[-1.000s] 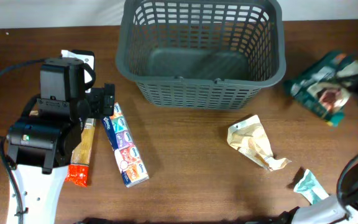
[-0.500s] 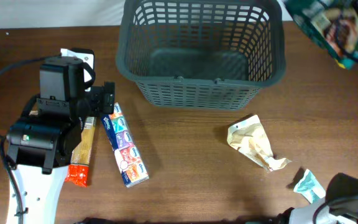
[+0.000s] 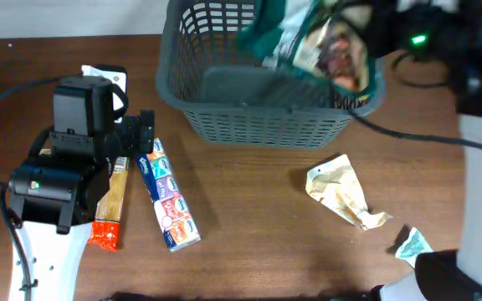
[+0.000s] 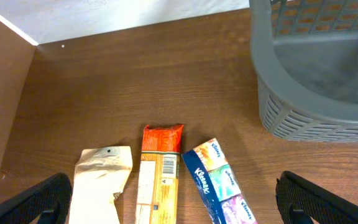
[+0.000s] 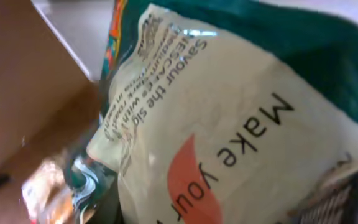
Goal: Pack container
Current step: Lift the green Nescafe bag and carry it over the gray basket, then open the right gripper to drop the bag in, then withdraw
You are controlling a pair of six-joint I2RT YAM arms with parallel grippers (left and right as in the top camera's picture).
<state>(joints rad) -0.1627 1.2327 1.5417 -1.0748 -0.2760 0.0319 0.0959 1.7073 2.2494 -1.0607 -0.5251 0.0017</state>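
Observation:
The robot's right gripper will next go down toward the bare bottom of the basket below and let go of the green coffee packet there, since the packet already hangs over the basket's opening.
The container is a large dark grey slotted basket at the table's back centre; it also shows in the left wrist view. My right gripper is shut on a green coffee packet and holds it in the air over the basket's right half. The packet fills the right wrist view and hides the fingers. My left gripper is open and empty at the left. It hovers over an orange packet and a Kleenex pack.
A beige paper bag lies left of the orange packet and the Kleenex pack. A crumpled beige packet and a small teal-white packet lie on the table in front of the basket, at the right.
My right arm has swung the green packet from the far right of the table up and left, to above the basket. The left arm has not moved.

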